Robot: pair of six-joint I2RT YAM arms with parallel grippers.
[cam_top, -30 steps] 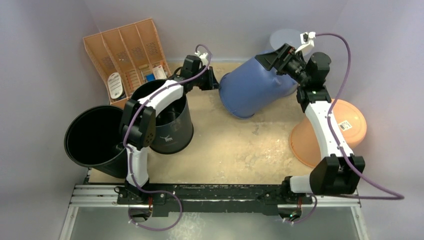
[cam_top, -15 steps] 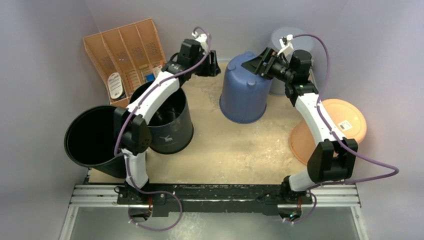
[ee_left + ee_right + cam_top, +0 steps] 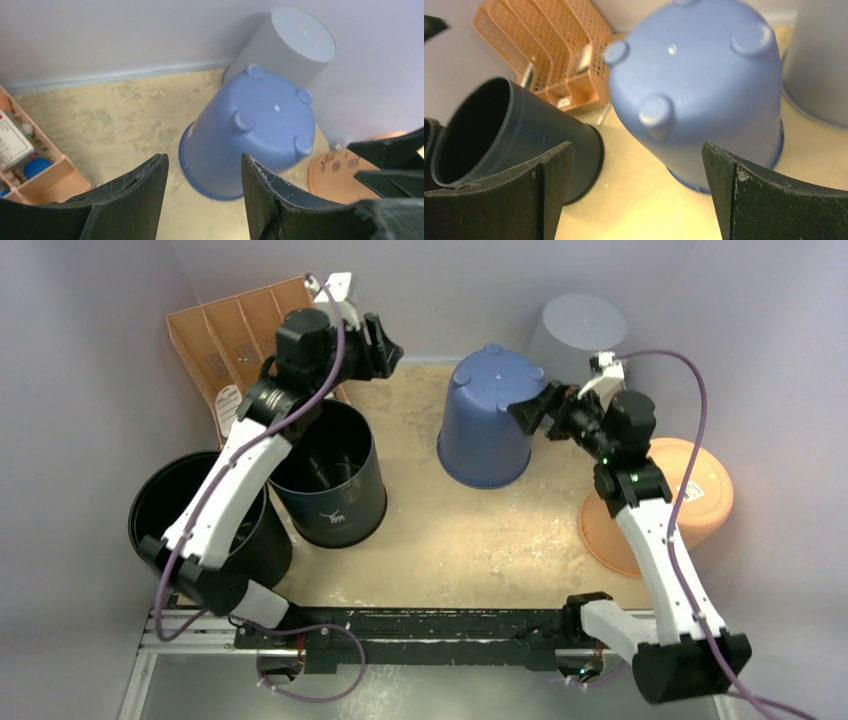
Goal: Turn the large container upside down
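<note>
My left gripper should next move back and down onto the rim point(image 3: 372, 447) of the navy bucket just left of the blue one, because the navy bucket is still standing open.
The large container point(image 3: 485, 420) is a blue bucket standing upside down at the back middle of the table, with its footed base up and its rim on the sandy surface. It also shows in the left wrist view point(image 3: 250, 135) and the right wrist view point(image 3: 694, 90). My left gripper point(image 3: 385, 343) hangs high to the left of the bucket, open and empty point(image 3: 204, 160). My right gripper point(image 3: 522, 412) is just off the bucket's right side, wide open, with nothing between its fingers point(image 3: 638, 147).
A dark navy bucket point(image 3: 330, 470) and a black bucket point(image 3: 190, 520) stand open at the left. An orange organizer point(image 3: 250, 350) leans at the back left. A grey upturned bucket point(image 3: 580, 330) stands behind the blue one, and an orange upturned bucket stands at the right.
The blue bucket went from tilted to standing fully upside down. My left gripper opened, let go of its rim and pulled back up and left. My right gripper drew back to the right.
</note>
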